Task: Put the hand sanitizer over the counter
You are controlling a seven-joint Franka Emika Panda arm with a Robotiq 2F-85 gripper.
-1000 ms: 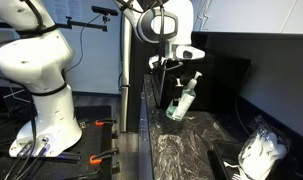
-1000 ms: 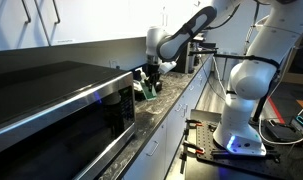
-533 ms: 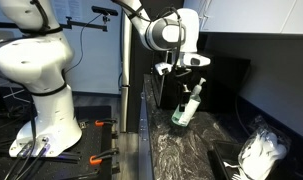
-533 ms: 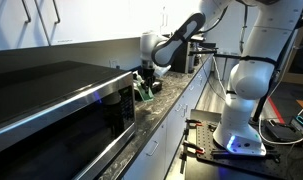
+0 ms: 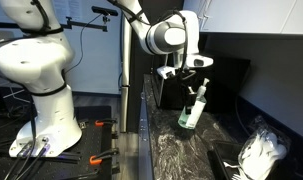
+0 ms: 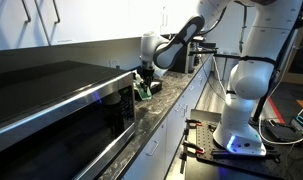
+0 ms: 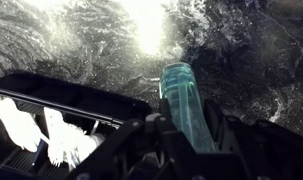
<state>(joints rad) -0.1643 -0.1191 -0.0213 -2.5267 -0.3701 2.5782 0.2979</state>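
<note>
The hand sanitizer hangs tilted above the counter, so next I need to lower my gripper and turn the hand sanitizer upright, onto the bare counter (image 5: 196,139) beside the black tray, to release it.
The hand sanitizer is a clear bottle with green gel (image 5: 194,108). My gripper (image 5: 194,88) is shut on its upper part and holds it tilted just above the dark speckled counter (image 5: 181,150). In the wrist view the green bottle (image 7: 182,100) runs out from between the black fingers (image 7: 219,122), over the glossy counter (image 7: 71,40). In an exterior view the bottle (image 6: 146,90) and gripper (image 6: 148,80) are small, at the far end of the counter beside the oven.
A black tray (image 7: 61,95) with a clear bag of white plastic cutlery (image 5: 261,152) lies on the counter near the camera. A dark back wall (image 5: 251,70) runs behind the counter. A large black oven (image 6: 51,110) stands beside the gripper. A tripod pole (image 5: 122,60) stands by the counter edge.
The gripper has carried the bottle along the counter toward the back wall, to the right in the exterior view, still tilted and held.
</note>
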